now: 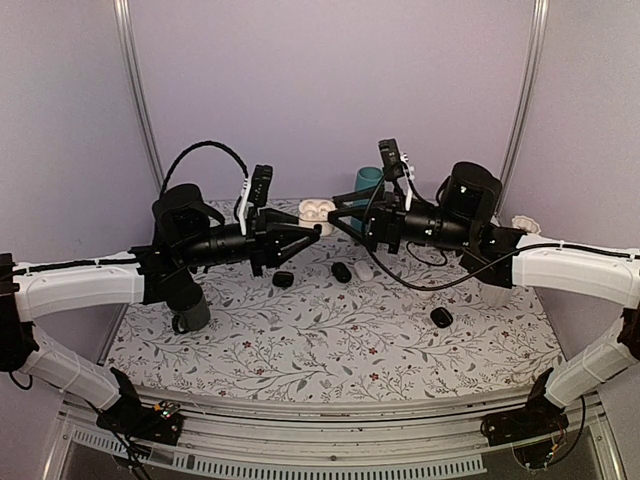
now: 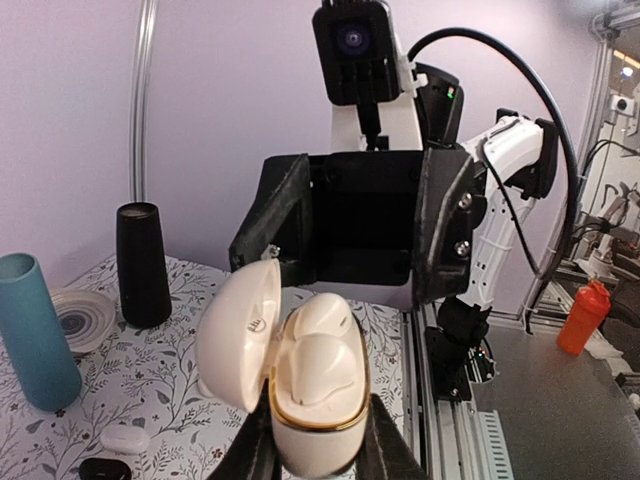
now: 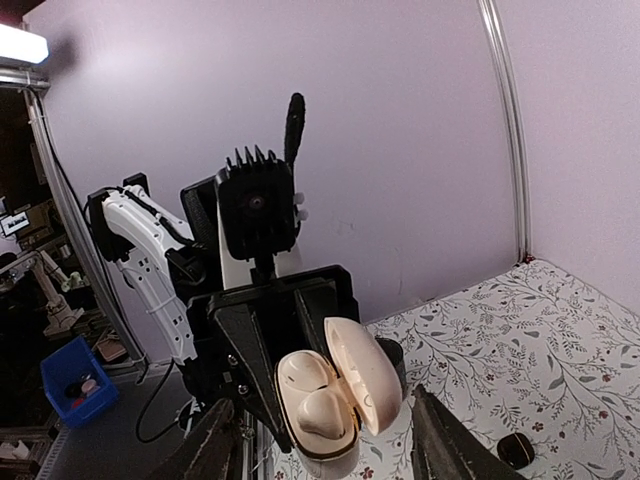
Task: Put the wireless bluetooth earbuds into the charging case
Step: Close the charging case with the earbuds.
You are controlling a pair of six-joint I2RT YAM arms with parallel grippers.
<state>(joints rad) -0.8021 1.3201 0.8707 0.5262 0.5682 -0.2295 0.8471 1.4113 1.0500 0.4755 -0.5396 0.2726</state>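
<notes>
My left gripper comes down to the tabletop beside its nearest black case, which lies below it, and releases there next, since both earbuds sit in their sockets.
The white charging case has a gold rim and its lid stands open. It is held upright in my left gripper, whose fingers press on both sides of its body. Two white earbuds sit in its sockets. From above the case is at the back middle of the table, at the tip of the left gripper. My right gripper faces it from the right, open and empty. In the right wrist view the case lies just beyond the spread right gripper.
Small black cases and a white pebble case lie on the floral table. A teal cup stands at the back and a dark grey cup at the left. A black tumbler and plate are nearby.
</notes>
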